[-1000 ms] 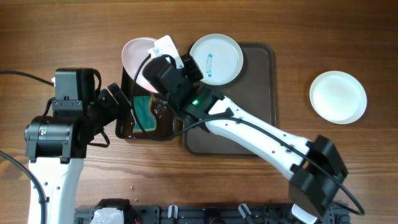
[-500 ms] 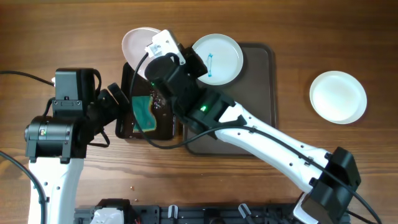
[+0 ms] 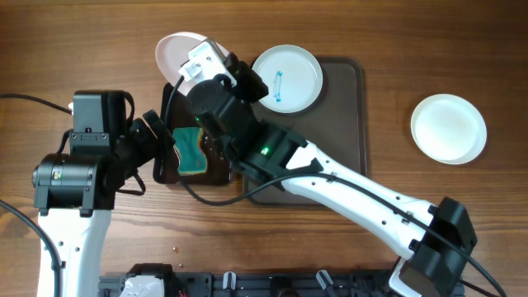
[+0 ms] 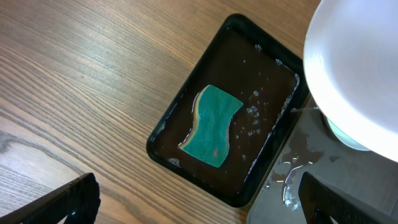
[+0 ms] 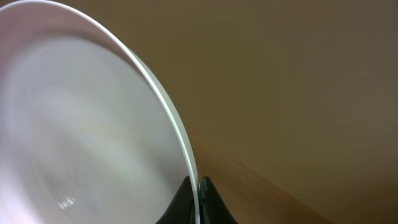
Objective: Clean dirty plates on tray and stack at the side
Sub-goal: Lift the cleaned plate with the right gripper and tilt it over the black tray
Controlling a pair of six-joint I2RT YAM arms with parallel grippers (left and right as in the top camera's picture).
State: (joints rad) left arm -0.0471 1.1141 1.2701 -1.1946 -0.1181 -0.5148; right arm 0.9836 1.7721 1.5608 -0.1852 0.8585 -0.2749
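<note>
The third plate (image 3: 448, 129) lies below my right gripper, to its right in the overhead view, so I will carry the held plate over, lower it on top and release.
My right gripper (image 5: 198, 194) is shut on the rim of a white plate (image 5: 81, 124) and holds it tilted above the far end of the small black tray; the plate also shows in the overhead view (image 3: 175, 54) and in the left wrist view (image 4: 354, 68). A second plate (image 3: 286, 77) with a teal-blue smear lies on the dark brown tray (image 3: 342, 132). A third plate (image 3: 448, 128), plain white, lies on the table at the right. My left gripper (image 4: 199, 202) is open and empty, above the near corner of the black tray.
The small glossy black tray (image 4: 180, 124) holds water and a teal sponge (image 4: 212, 126), also seen in the overhead view (image 3: 189, 150). Water drops lie on the brown tray's left edge (image 4: 292, 180). Bare wood table lies to the left and far right.
My right gripper has lifted the held plate higher above the black tray's far end. The left arm has not moved.
</note>
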